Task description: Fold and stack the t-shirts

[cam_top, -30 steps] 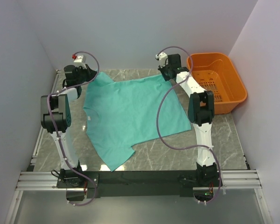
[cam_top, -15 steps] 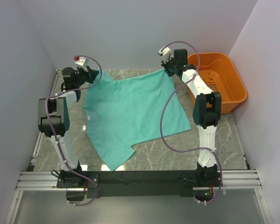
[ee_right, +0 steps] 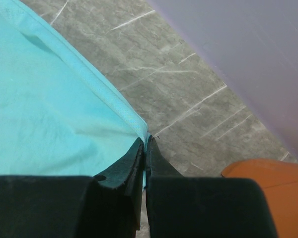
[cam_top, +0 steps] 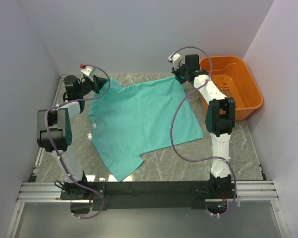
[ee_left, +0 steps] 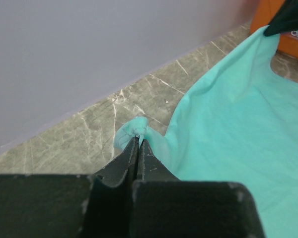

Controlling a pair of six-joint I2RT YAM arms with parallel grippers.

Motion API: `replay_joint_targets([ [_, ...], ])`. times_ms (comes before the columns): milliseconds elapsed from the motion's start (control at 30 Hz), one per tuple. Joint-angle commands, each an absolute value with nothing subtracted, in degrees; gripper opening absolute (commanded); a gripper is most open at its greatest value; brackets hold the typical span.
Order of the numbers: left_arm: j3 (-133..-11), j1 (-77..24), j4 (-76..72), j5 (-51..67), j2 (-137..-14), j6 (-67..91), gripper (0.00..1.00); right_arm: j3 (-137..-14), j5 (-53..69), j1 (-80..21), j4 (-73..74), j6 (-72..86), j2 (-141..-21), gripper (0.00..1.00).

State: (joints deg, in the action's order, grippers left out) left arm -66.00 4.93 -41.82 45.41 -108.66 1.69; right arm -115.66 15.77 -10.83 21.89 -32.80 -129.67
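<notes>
The shirt's edge by the basket lies below and back from my right gripper, so I need to draw it back and down to release the corner on that edge.
A plain teal t-shirt (cam_top: 139,124) lies spread over the marble table, its far edge lifted between the two grippers. My left gripper (cam_top: 103,84) is shut on the shirt's far left corner; in the left wrist view the jaws (ee_left: 139,141) pinch a small bunch of teal cloth (ee_left: 228,114). My right gripper (cam_top: 178,74) is shut on the far right corner; in the right wrist view the closed jaws (ee_right: 144,141) hold the hemmed edge of the shirt (ee_right: 54,104).
An orange plastic basket (cam_top: 248,84) stands at the far right, just beyond the right arm, and shows in the right wrist view (ee_right: 273,183). Grey walls enclose the table on three sides. Purple cables loop over both arms.
Both grippers have lifted the shirt's far corners and moved slightly to the right, the left one also toward the front. The left arm's elbow has swung further left.
</notes>
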Motion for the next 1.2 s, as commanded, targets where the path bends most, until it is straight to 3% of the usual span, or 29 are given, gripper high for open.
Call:
replay_joint_targets([
  [0, -64.08, 5.1, -44.65, 49.83, -103.37, -2.63, 0.01, -114.44, 16.43, -10.37, 20.57, -33.92, -126.48, 0.0],
  [1167, -53.27, 5.18, -35.95, 48.69, -93.25, -14.68, 0.0, -103.1, 15.82, -7.65, 16.88, -35.07, -120.59, 0.0],
])
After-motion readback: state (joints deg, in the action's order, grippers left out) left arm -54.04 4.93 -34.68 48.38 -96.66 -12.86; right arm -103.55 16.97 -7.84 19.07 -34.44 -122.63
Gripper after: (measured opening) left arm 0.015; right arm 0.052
